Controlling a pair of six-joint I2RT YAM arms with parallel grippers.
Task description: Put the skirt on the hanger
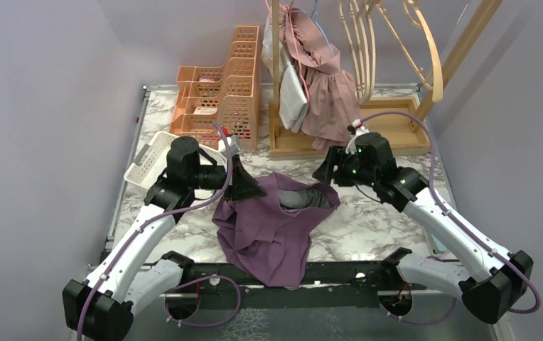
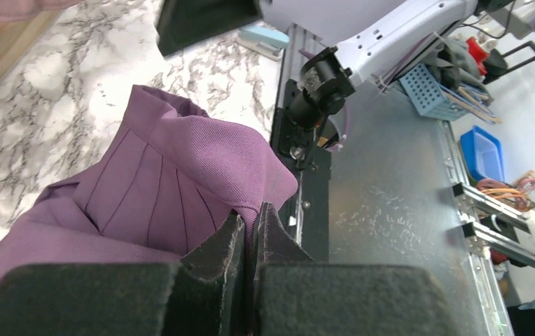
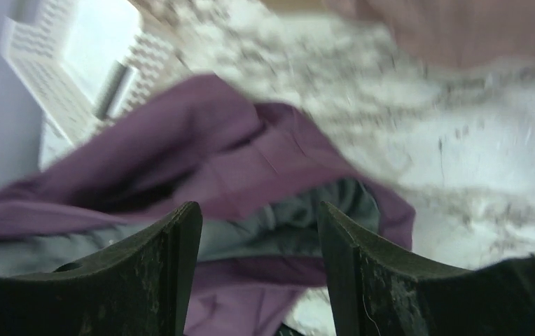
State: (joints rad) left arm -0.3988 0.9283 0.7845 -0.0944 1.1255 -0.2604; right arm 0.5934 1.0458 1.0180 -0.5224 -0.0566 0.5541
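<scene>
The waistband is gaping at its loose end and shows the skirt's grey lining [image 1: 304, 199], so my right gripper needs to go down and back onto that loose end next, with one finger inside the waistband's opening.
The purple skirt [image 1: 276, 227] lies crumpled on the marble table, its hem hanging over the near edge and its grey lining [image 1: 304, 199] showing at the waist opening. My left gripper [image 1: 246, 186] is shut on the skirt's left waist edge; in the left wrist view the fabric [image 2: 160, 175] is pinched between the closed fingertips of the gripper [image 2: 252, 213]. My right gripper [image 1: 325, 172] is open just above the right side of the waist; in the right wrist view it [image 3: 259, 213] hovers over the skirt [image 3: 216, 154]. Pale wooden hangers [image 1: 425, 50] hang on the rack at the back right.
A wooden rack base [image 1: 389, 131] stands at the back with a pink dress [image 1: 329, 85] and a white garment [image 1: 293, 99] hanging on it. Orange baskets [image 1: 219, 92] stand at the back left. A white basket [image 1: 153, 160] lies by the left arm.
</scene>
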